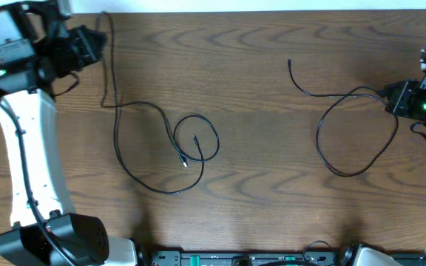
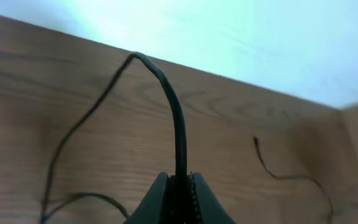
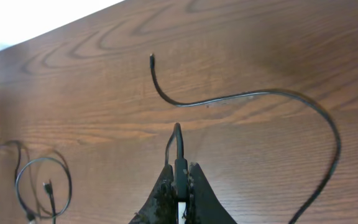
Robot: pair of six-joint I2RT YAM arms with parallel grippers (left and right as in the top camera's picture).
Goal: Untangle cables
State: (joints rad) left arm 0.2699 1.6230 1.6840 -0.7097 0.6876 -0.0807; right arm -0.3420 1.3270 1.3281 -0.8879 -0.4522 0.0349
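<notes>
My right gripper tilts its fingers down next, lowers and releases the plug on the bare wood inside the open loop (image 1: 364, 127) (image 3: 284, 155), which lies below with room for it.
Two thin black cables lie apart on the wooden table. The left cable (image 1: 145, 118) runs from my left gripper (image 1: 100, 41) at the far left down into a small loop (image 1: 197, 137) with two plug ends inside it. My left gripper (image 2: 180, 186) is shut on this cable (image 2: 178, 124). The right cable (image 1: 346, 122) forms one open loop; its free end (image 1: 290, 62) points to the far side. My right gripper (image 1: 389, 97) is shut on its plug (image 3: 180, 167), and the cable (image 3: 247, 94) arcs away over the table. The left cable's loop also shows in the right wrist view (image 3: 42, 180).
The table's far edge (image 1: 272, 10) meets a white surface. A black rail with wiring (image 1: 272, 257) runs along the near edge. The left arm's white link (image 1: 32, 148) stretches along the left side.
</notes>
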